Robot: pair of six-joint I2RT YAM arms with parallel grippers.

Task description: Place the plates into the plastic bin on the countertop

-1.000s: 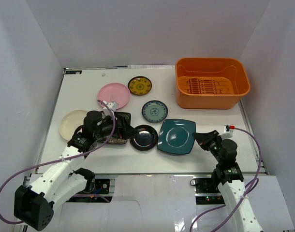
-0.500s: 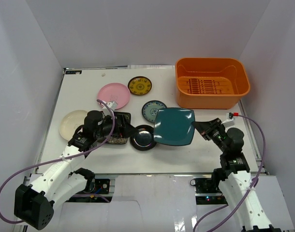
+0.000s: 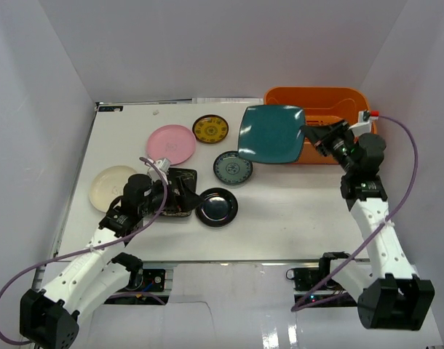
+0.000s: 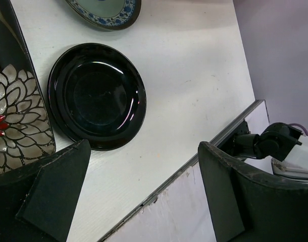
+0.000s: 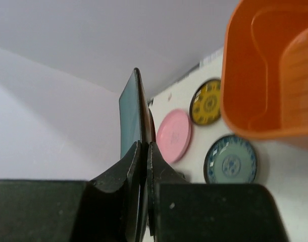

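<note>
Next, my right gripper moves outward and to the right in the top view, then down into the orange bin. The plate still hangs mostly outside it, hence this move.
My right gripper point(image 3: 309, 135) is shut on the right edge of the dark teal square plate point(image 3: 271, 134) and holds it in the air, tilted, at the left side of the orange bin point(image 3: 353, 102). In the right wrist view the plate point(image 5: 130, 116) is edge-on between my fingers, with the bin point(image 5: 265, 75) at the right. My left gripper point(image 3: 175, 193) is open and empty, low over the black square flowered plate point(image 3: 184, 174), next to the glossy black round plate point(image 4: 96, 96). Pink point(image 3: 172, 144), yellow point(image 3: 210, 129), blue point(image 3: 233, 167) and cream point(image 3: 109, 183) plates lie on the countertop point(image 3: 302, 211).
The bin stands at the far right corner against the pale walls. The countertop's near metal edge point(image 4: 214, 146) runs just below my left gripper. The right arm's base point(image 4: 275, 143) shows beyond that edge.
My right gripper has lifted the teal plate off the countertop and carried it away from me to the bin's left side. The left arm has barely shifted.
</note>
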